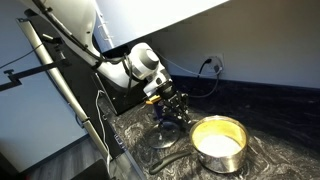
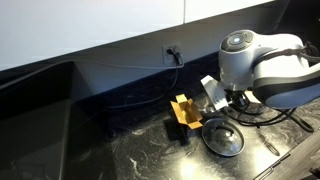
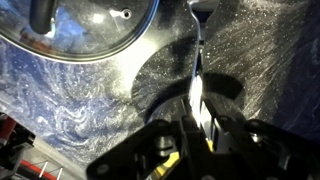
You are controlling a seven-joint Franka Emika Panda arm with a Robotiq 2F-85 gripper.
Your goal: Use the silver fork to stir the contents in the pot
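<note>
I should next bring my gripper down a little and let go of the silver fork on the dark marbled counter next to the glass lid, because that bare part of the counter is below my gripper.
My gripper is shut on the silver fork, which sticks out from between the fingers over the dark marbled counter. In an exterior view the gripper hangs low over the counter, to the left of the pot and apart from it. The pot is round shiny metal with a golden inside and a dark handle pointing to the front left. Its pale cream contents fill the bottom. In an exterior view the gripper is above a glass lid, and the arm hides the pot.
A round glass lid with a dark knob lies on the counter just below the gripper; it shows in both exterior views. A yellow and black object stands beside it. A wall outlet with a cable is behind.
</note>
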